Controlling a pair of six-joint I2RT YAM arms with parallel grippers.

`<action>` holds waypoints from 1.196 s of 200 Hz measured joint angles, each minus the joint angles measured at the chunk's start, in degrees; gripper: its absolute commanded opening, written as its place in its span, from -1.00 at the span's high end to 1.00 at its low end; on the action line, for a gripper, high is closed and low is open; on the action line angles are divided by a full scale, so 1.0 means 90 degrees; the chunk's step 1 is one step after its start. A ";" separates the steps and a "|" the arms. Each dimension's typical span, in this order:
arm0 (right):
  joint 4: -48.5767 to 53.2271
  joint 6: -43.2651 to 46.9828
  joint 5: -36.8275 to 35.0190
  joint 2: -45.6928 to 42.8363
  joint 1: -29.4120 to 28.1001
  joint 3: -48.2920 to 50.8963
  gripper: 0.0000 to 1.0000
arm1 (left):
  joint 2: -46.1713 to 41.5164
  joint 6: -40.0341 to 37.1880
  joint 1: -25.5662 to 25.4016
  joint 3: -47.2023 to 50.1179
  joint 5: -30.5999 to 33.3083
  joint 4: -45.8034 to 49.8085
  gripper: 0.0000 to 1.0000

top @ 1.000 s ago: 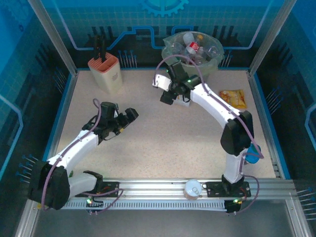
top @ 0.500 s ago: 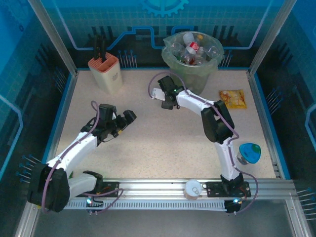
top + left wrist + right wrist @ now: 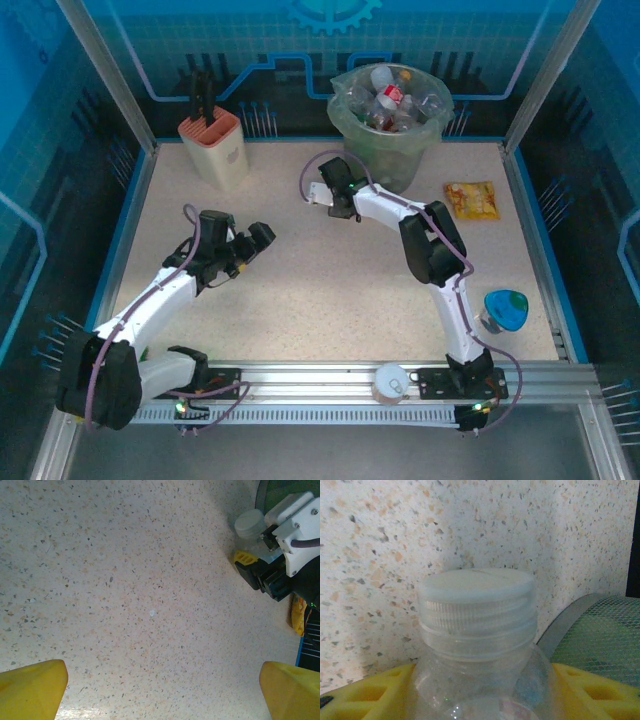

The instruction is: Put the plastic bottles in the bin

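My right gripper rises next and carries the bottle outward to release it over the bin's opening [image 3: 388, 100]. The bin's rim stands above and outward of the gripper.
A clear plastic bottle [image 3: 477, 680] with a white cap [image 3: 476, 597] stands between the yellow fingers [image 3: 365, 692] of my right gripper [image 3: 480, 692], which press on both its sides. From above, that gripper [image 3: 324, 192] and the bottle [image 3: 317, 188] are low over the table just left of the bin [image 3: 390, 140], a grey bucket with a greenish liner and several bottles [image 3: 390, 98] inside. My left gripper [image 3: 258, 238] hovers open left of centre. In its wrist view the fingertips [image 3: 32, 685] stand wide apart over bare table.
A peach knife block [image 3: 213, 145] stands at the back left. A yellow-orange snack bag [image 3: 472, 198] lies right of the bin. A blue-green object [image 3: 505, 310] sits by the right arm's base, and a white-capped item [image 3: 390, 382] rests on the near rail.
My right arm has swung left and down beside the bin, and its jaws have closed in on the clear bottle. The left arm has barely moved.
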State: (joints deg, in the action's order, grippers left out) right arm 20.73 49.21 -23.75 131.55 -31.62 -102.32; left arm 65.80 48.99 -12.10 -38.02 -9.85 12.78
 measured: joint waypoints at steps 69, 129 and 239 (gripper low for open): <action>0.0466 -0.0471 0.0838 -0.1360 -0.0321 0.0061 0.00 | 0.0019 -0.0002 0.0000 0.0000 -0.0002 -0.0012 -0.99; 0.0648 -0.0935 0.1494 -0.2844 -0.0403 -0.1083 -0.02 | 0.0107 -0.0002 0.0000 -0.0005 -0.0027 -0.0017 -0.99; 0.0877 0.0124 0.0243 -0.0061 0.0447 -0.5207 -0.05 | -0.0058 0.0010 0.0007 -0.0005 -0.0051 -0.0012 -0.99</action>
State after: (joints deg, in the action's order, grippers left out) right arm 28.62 50.33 -21.56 131.00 -27.59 -149.18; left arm 65.28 49.08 -12.03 -38.06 -10.31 12.67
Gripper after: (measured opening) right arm 0.589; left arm 0.992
